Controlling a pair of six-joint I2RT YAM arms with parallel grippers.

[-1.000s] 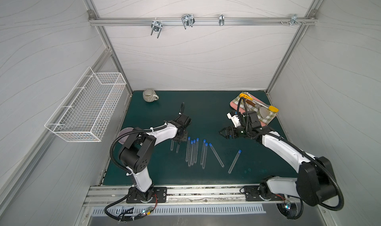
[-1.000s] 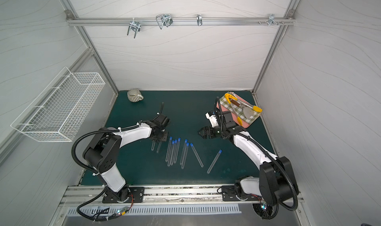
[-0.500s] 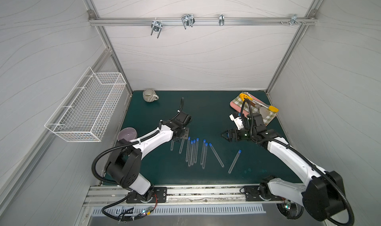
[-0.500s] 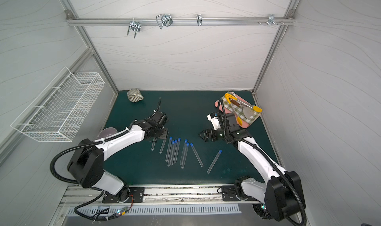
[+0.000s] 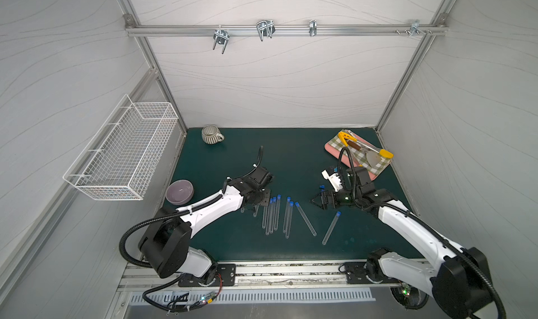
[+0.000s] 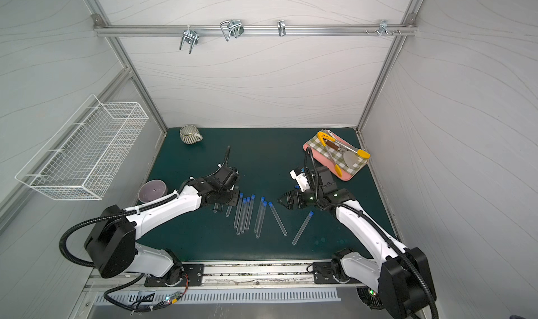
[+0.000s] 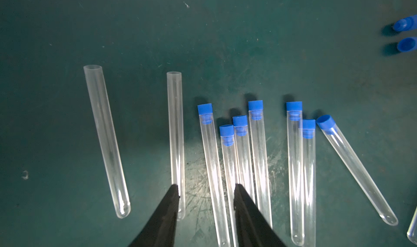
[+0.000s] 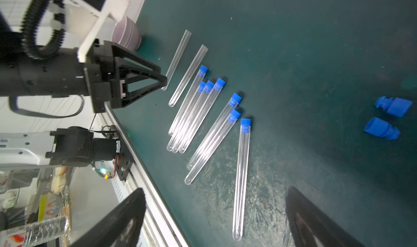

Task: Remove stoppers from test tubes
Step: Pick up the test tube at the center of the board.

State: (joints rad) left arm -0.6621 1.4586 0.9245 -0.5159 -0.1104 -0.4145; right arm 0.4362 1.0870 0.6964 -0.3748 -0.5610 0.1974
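Next, my open left gripper moves down and closes around the tube body below the blue stopper point(image 6: 239, 204) point(image 7: 209, 138) nearest the open tubes, because that stopper still plugs it.
Several clear test tubes point(image 7: 257, 158) with blue stoppers point(image 7: 255, 106) lie side by side on the green mat point(image 5: 291, 163). Two more tubes point(image 7: 106, 139) point(image 7: 176, 139) lie beside them with open mouths. My left gripper point(image 7: 205, 187) point(image 5: 256, 205) hovers open over their rounded ends, one stoppered tube point(image 7: 213, 173) on the mat below the gap. My right gripper point(image 8: 215, 190) point(image 5: 316, 201) is wide open and empty, raised above the mat, with a stoppered tube point(image 8: 241, 178) lying below, beyond its fingers. Two loose stoppers point(image 8: 393, 106) point(image 8: 381, 128) lie beside it. One stoppered tube point(image 5: 331, 227) lies apart.
A purple bowl point(image 5: 179, 191) sits at the mat's left edge and a striped mug point(image 5: 211, 134) at the back left. A pink board with checked cloth and utensils point(image 5: 359, 154) lies back right. A wire basket point(image 5: 122, 151) hangs on the left wall.
My right gripper has come forward and down toward the tubes and opened wider. The left arm has drawn back and risen, its gripper staying over the tubes.
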